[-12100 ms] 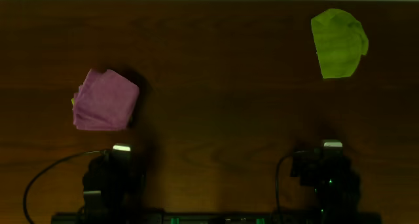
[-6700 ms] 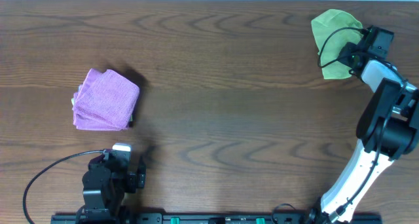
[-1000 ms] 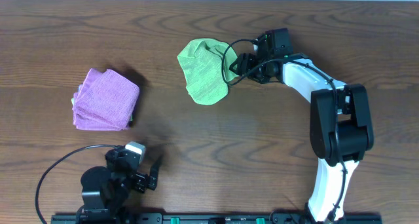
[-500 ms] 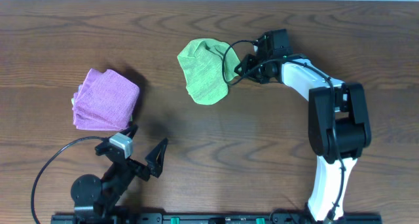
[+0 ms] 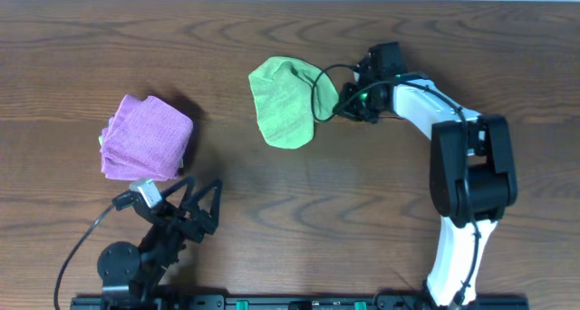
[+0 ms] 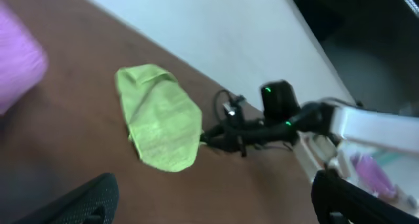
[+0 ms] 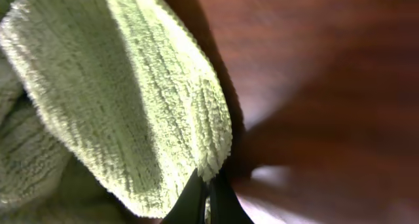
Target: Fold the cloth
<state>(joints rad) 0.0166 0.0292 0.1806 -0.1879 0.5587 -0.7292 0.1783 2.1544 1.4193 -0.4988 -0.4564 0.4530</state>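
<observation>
My right gripper needs to pull the cloth's pinched hem outward to bare table by the table's far edge (image 5: 367, 33), so that the crumpled cloth gets straight, and then let it go.
The green cloth (image 5: 283, 101) lies crumpled on the dark wooden table, a little above centre. My right gripper (image 5: 333, 107) sits at its right edge and is shut on that edge. In the right wrist view the two dark fingers (image 7: 196, 199) pinch the fuzzy hem of the cloth (image 7: 131, 99), with the gripper (image 7: 208, 182) closed tight. My left gripper (image 5: 204, 187) hovers near the front left of the table, open and holding nothing. In its wrist view the cloth (image 6: 163, 129) lies far ahead between the widely spread fingers (image 6: 85, 201).
A folded pink cloth (image 5: 145, 138) rests at the left of the table, just beyond my left gripper; its edge shows as a pink blur (image 6: 16, 67) in the left wrist view. The right arm (image 5: 467, 165) reaches in from the front right. A black cable (image 5: 77, 247) trails by the left base.
My right gripper has shut on the green cloth's right edge, and the cloth shifted slightly right. The left arm has risen from its base and swung, jaws still wide.
</observation>
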